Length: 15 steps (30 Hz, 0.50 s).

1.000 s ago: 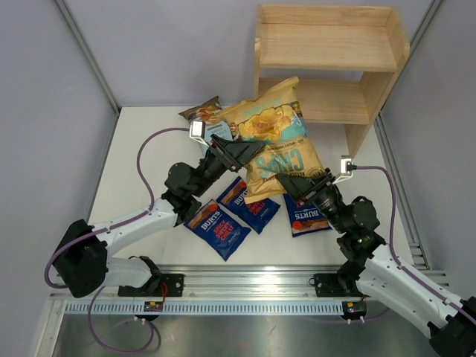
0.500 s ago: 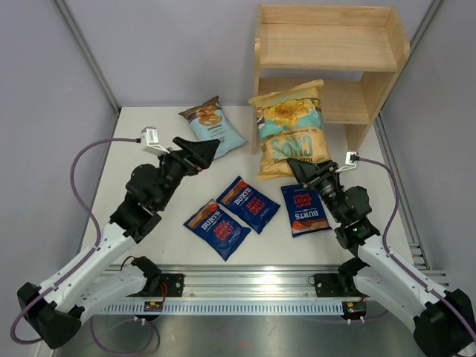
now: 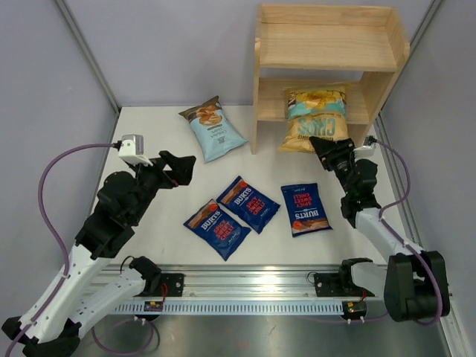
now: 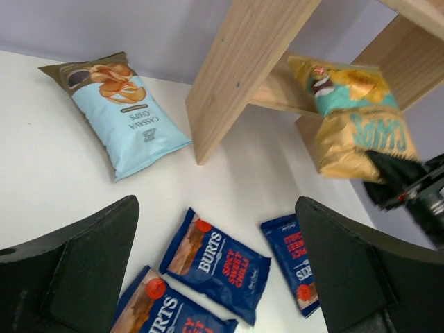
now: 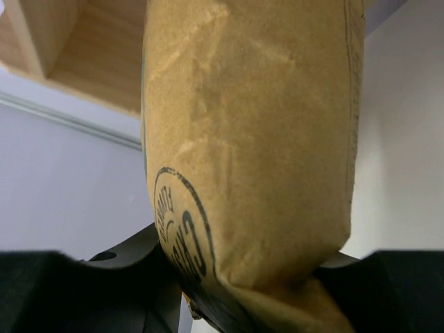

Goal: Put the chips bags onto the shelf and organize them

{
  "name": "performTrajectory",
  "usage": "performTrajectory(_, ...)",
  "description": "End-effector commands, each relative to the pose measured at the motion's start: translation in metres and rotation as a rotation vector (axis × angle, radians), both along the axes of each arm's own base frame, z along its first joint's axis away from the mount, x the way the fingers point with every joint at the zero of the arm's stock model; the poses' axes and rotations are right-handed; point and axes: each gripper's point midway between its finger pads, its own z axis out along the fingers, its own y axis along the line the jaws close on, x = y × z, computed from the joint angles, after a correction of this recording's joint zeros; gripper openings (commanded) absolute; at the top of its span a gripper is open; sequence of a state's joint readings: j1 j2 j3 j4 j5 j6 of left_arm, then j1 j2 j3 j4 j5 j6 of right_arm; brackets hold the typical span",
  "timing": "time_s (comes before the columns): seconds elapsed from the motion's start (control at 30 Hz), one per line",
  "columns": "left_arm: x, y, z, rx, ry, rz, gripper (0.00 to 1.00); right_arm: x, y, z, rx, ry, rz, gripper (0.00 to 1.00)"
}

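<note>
My right gripper should move outward and to the right in the top view toward the lower shelf's end (image 3: 358, 105) next and let go, because the bag sticks out over the shelf's front edge.
The wooden shelf (image 3: 327, 44) stands at the back right. A yellow-gold chips bag (image 3: 315, 117) lies with its top end on the lower tier and its bottom end sticking out over the front edge. My right gripper (image 3: 328, 152) is shut on that bottom end, and the bag (image 5: 250, 139) fills the right wrist view. My left gripper (image 3: 181, 166) hangs open and holds nothing, left of the table's middle. A light blue bag (image 3: 214, 129) lies flat left of the shelf. Three dark blue Burts bags (image 3: 218, 229) (image 3: 248, 203) (image 3: 306, 209) lie flat in a row near the front.
The shelf's left side panel (image 4: 243, 76) stands between the light blue bag (image 4: 121, 114) and the yellow bag (image 4: 354, 114). The shelf's top tier holds nothing. Grey walls and metal rails close in the white table (image 3: 149, 134).
My left gripper opened, let go of the yellow bag and drew back to the left. My right gripper carried the bag back and right onto the shelf's lower tier.
</note>
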State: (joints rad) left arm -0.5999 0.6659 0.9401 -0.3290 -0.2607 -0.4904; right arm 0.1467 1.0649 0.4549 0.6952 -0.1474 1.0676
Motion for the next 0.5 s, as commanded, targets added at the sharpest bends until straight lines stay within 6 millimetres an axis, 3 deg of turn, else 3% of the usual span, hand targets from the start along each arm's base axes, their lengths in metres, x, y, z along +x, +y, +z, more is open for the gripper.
performTrajectory(0.0, -0.01, 0.015, -0.003, 0.119, -0.008, 0.01, 0.99, 0.027, -0.015, 0.054, 0.04, -0.114, 0.023, 0.16)
performTrajectory(0.07, -0.015, 0.021, -0.002, 0.129, -0.019, 0.015, 0.99, 0.04, -0.014, 0.069, 0.039, -0.137, 0.081, 0.13)
performTrajectory(0.1, -0.016, 0.022, -0.001, 0.131, -0.021, 0.017, 0.99, 0.056, -0.028, 0.056, 0.044, -0.101, 0.063, 0.13)
performTrajectory(0.13, -0.019, 0.023, 0.002, 0.132, -0.029, 0.011, 0.99, 0.063, -0.029, 0.064, 0.053, -0.11, 0.085, 0.14)
performTrajectory(0.2, -0.024, 0.024, 0.006, 0.14, -0.035, -0.005, 0.99, 0.083, -0.045, 0.05, 0.102, -0.056, 0.078, 0.13)
performTrajectory(0.27, -0.027, 0.024, 0.007, 0.152, -0.033, -0.015, 0.99, 0.094, -0.051, 0.055, 0.143, -0.048, 0.093, 0.13)
performTrajectory(0.3, -0.029, 0.024, 0.008, 0.154, -0.037, -0.023, 0.99, 0.104, -0.055, 0.041, 0.156, -0.009, 0.094, 0.13)
performTrajectory(0.33, -0.03, 0.025, 0.008, 0.164, -0.04, -0.027, 0.99, 0.11, -0.057, 0.05, 0.15, -0.018, 0.116, 0.13)
performTrajectory(0.4, -0.031, 0.024, 0.005, 0.179, -0.039, -0.034, 0.99, 0.122, -0.06, 0.036, 0.152, 0.034, 0.119, 0.17)
performTrajectory(0.43, -0.031, 0.023, 0.003, 0.185, -0.035, -0.041, 0.99, 0.126, -0.062, 0.041, 0.149, 0.035, 0.12, 0.19)
performTrajectory(0.47, -0.031, 0.022, 0.001, 0.189, -0.031, -0.048, 0.99, 0.129, -0.064, 0.033, 0.149, 0.072, 0.112, 0.27)
